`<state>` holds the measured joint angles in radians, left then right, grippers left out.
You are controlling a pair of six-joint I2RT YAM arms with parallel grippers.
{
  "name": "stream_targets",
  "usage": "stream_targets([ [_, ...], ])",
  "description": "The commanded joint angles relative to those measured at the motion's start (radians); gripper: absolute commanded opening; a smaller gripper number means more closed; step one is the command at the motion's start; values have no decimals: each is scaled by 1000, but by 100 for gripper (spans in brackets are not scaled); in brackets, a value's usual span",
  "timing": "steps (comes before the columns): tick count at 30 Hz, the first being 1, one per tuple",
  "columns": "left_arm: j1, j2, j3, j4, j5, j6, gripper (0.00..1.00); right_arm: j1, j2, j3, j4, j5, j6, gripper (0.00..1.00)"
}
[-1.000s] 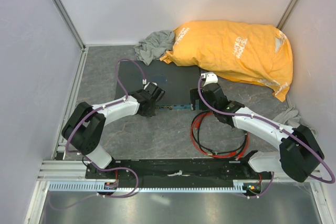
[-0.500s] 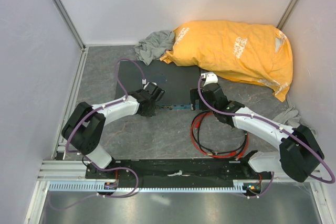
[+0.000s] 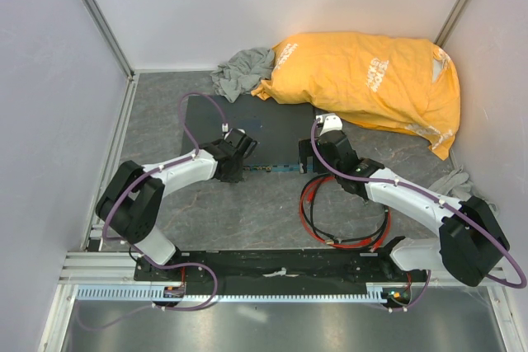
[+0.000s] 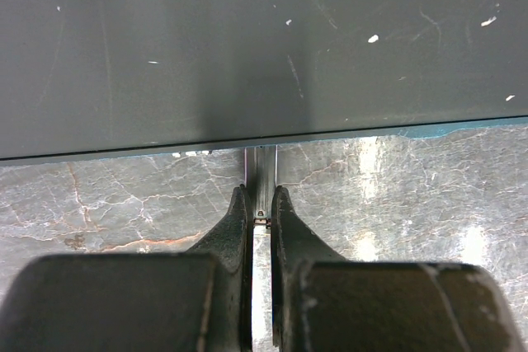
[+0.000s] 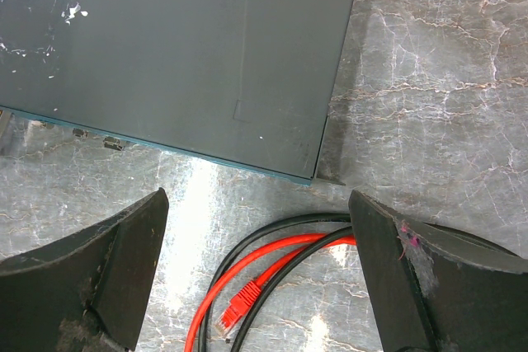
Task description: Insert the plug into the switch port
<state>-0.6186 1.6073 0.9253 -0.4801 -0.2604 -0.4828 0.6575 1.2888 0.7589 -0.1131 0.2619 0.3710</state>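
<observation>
The metal plug still sticks out between the left gripper's fingers, so the robot will push that gripper outward against the switch's front edge [image 4: 261,143] and release the plug there.
The switch [image 3: 268,125] is a flat dark grey box with a blue-green front edge [image 5: 206,159]; its ports show as small gold spots along that edge. The red cable [image 3: 311,204] lies coiled with a black cable on the table in front of it. Its red plug [image 5: 234,314] lies loose on the table. My right gripper [image 5: 257,197] is open wide above the plug and cables, near the switch's front right corner [image 5: 315,177], holding nothing. My left gripper [image 4: 260,197] sits at the switch's front edge [image 4: 346,131]. Its jaws are nearly together, a thin grey strip between the tips.
A large orange bag [image 3: 371,80] lies behind the switch at the back right, with a grey cloth [image 3: 243,68] beside it. A pale cloth [image 3: 458,180] lies at the right wall. Walls close in left, back and right.
The left arm has shifted very slightly to the left at the switch's front edge. The right arm, the cable and the plug have not moved.
</observation>
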Motion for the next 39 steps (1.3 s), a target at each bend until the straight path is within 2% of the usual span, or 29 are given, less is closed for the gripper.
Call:
stream_targets([
  [1,23,-47,-9,17,-42,-22,1,4,-23,0,35,-3,3,98],
  [11,23,-47,-25,34,-22,-20,2,5,-22,0,33,-3,3,98],
  [21,23,20,6,34,15,-16,2,4,-19,-1,36,-1,3,98],
  [39,23,22,79,53,-49,10,1,5,-19,-1,39,-6,3,98],
])
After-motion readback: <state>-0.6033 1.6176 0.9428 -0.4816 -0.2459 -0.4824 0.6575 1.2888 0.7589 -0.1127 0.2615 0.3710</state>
